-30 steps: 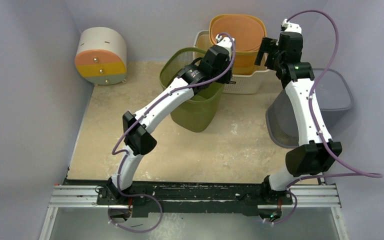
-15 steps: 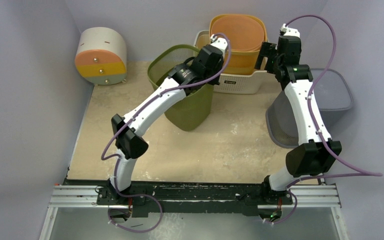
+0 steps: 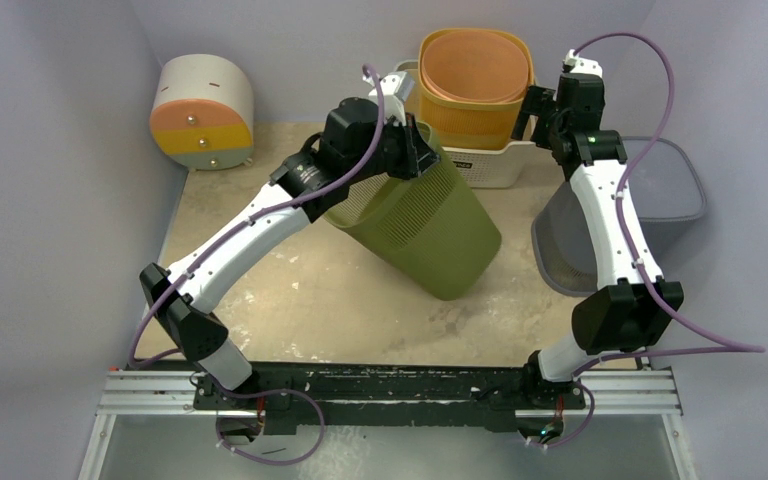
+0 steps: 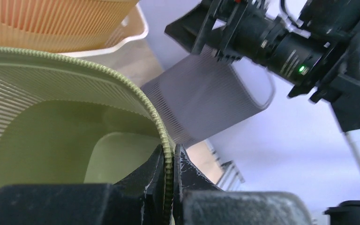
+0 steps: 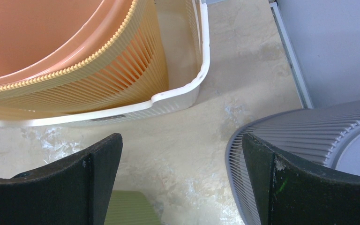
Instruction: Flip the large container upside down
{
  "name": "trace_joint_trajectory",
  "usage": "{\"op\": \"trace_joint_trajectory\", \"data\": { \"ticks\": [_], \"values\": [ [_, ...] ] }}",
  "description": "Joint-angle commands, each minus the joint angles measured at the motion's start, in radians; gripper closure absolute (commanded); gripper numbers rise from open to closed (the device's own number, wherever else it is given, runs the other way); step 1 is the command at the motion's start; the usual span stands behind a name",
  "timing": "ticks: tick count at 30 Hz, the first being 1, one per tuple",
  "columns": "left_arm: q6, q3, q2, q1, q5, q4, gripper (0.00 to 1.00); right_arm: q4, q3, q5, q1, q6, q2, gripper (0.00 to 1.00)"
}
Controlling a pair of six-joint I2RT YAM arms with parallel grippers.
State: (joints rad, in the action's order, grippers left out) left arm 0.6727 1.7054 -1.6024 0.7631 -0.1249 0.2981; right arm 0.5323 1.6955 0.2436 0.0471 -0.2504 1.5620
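Note:
The tabletop is bare below my left gripper and to its left in the top view, so my left gripper should next move down and turn to release the container's rim there.
The large container is an olive-green ribbed bin (image 3: pixel 430 230), tilted steeply in mid-table, its bottom pointing toward the near right and its mouth toward the back left. My left gripper (image 3: pixel 412 150) is shut on the bin's far rim. The left wrist view shows both fingers (image 4: pixel 168 152) pinching the beaded rim, with the bin's inside (image 4: pixel 51 117) to the left. My right gripper (image 3: pixel 536 108) hovers open near the back right, holding nothing. In the right wrist view its jaws (image 5: pixel 182 145) stand wide over bare tabletop, and a corner of the green bin (image 5: pixel 126 208) shows below.
An orange bin (image 3: pixel 475 75) sits inside a white basket (image 3: pixel 485 168) at the back. A grey ribbed bin (image 3: pixel 665 190) lies at the right edge, beside the right arm. A round white, orange and yellow drawer unit (image 3: pixel 203 112) stands at the back left.
The left gripper closed on the green bin's rim. The arm then swung left and tipped the bin from upright onto a steep slant, its bottom swinging out to the right.

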Motion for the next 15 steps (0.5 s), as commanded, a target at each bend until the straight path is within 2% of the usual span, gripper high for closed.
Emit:
{"op": "trace_joint_trajectory", "data": {
  "ticks": [1,8,12,15],
  "values": [
    [0.298,-0.222,0.078,-0.096,-0.143,-0.449,1.0,-0.031,0.007,0.02,-0.003,0.0,-0.059,0.0],
    [0.668,-0.548,0.091,-0.234,-0.225,-0.971,1.0,-0.021,-0.007,0.042,-0.004,0.005,-0.073,0.0],
    [0.866,-0.662,0.026,-0.27,-0.243,-1.285,1.0,-0.016,-0.004,0.054,-0.004,0.006,-0.075,0.0],
    [0.98,-0.709,-0.028,-0.289,-0.246,-1.443,1.0,-0.012,0.004,0.063,-0.004,0.009,-0.072,0.0]
  ]
}}
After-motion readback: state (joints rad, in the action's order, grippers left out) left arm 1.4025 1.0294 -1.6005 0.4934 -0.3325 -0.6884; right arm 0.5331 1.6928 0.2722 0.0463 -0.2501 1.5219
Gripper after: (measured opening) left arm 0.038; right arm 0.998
